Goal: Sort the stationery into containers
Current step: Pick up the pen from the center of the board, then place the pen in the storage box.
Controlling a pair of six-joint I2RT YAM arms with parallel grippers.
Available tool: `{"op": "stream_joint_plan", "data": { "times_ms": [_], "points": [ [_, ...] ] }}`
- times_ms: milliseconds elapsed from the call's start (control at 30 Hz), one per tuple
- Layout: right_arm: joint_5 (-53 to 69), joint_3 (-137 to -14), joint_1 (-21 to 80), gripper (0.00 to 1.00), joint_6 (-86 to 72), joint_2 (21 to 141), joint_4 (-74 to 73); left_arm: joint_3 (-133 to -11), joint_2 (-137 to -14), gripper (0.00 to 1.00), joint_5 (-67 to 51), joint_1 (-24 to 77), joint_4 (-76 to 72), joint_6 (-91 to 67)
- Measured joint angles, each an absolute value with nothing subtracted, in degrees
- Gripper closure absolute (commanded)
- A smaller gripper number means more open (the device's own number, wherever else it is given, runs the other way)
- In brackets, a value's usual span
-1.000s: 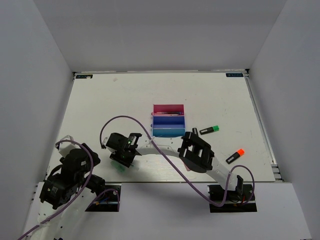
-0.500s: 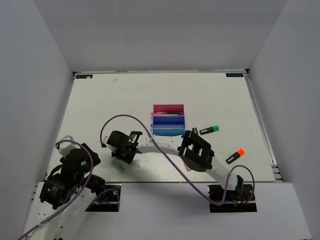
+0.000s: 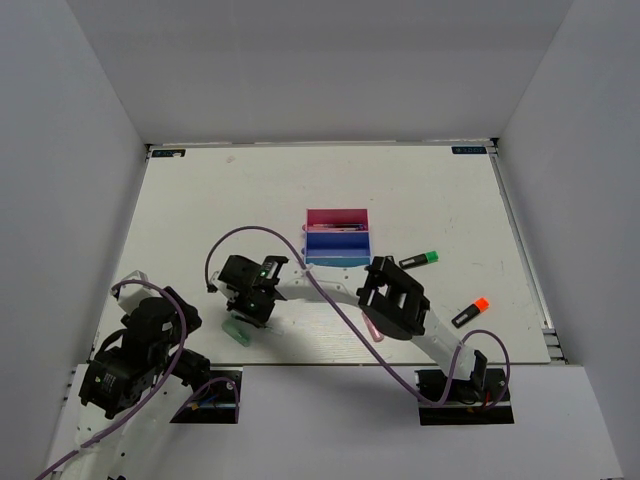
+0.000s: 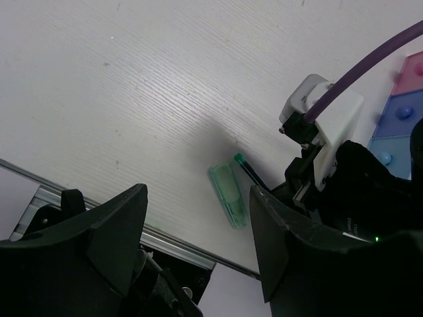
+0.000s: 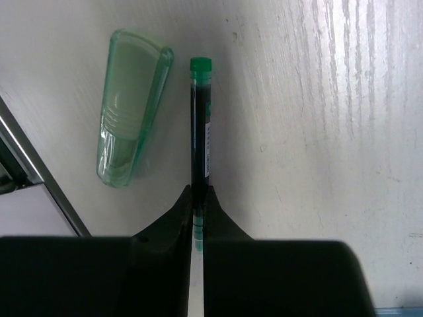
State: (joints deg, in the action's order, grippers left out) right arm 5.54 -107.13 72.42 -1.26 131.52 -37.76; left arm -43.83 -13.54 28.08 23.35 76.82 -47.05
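Note:
The right gripper lifts next, carries the thin dark pen outward over the pens, lowers it and releases it, since those already lie in the pink tray [image 3: 336, 217].
My right gripper [image 5: 198, 192] is shut on a thin dark pen [image 5: 200, 119] with a green tip, low over the table's front left [image 3: 254, 303]. Beside it lies a mint-green stick [image 5: 129, 109], flat and untouched [image 3: 237, 331]. My left gripper [image 4: 198, 218] hangs open and empty near the table's front edge, looking at the stick [image 4: 229, 194] and pen [image 4: 250, 171]. The containers [image 3: 336, 242] stand mid-table: pink tray [image 3: 336, 217], dark blue tray [image 3: 336, 241], light blue tray [image 3: 336, 263]. A green-capped highlighter [image 3: 420, 260] and an orange-capped highlighter [image 3: 470, 311] lie to the right.
The right arm [image 3: 395, 305] stretches across the front of the table toward the left. A purple cable [image 3: 290, 250] loops above it. The metal table edge [image 4: 79, 198] runs just under the left gripper. White walls enclose the table.
The right gripper's jaws have closed on the pen and the gripper has shifted slightly right, uncovering more of the mint stick. The left arm has stayed put.

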Motion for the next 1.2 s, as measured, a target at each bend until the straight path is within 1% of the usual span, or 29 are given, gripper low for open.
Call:
{"op": "stream_joint_plan", "data": {
  "times_ms": [333,600,867,1067,1200],
  "points": [
    [3.88,-107.13,70.76,1.00,1.45,129.45,-41.17,-43.83,-13.54,0.27,27.62,23.35,76.82,-47.20],
    [1.34,-107.15,69.23,1.00,3.57,124.44,-42.13,-43.83,-13.54,0.28,27.14,23.35,76.82,-47.29],
    [-5.19,-107.15,67.92,1.00,8.34,117.60,-42.30,-43.44,-13.78,0.28,25.65,23.35,76.73,-47.29],
    [-10.59,-106.94,63.70,1.00,12.80,111.61,-42.02,-41.95,-15.57,0.30,23.62,23.35,75.75,-47.46],
    [-13.17,-102.85,59.07,1.00,17.85,106.80,-39.79,-40.93,-17.21,0.30,22.37,23.35,74.76,-47.37]
  ]
}}
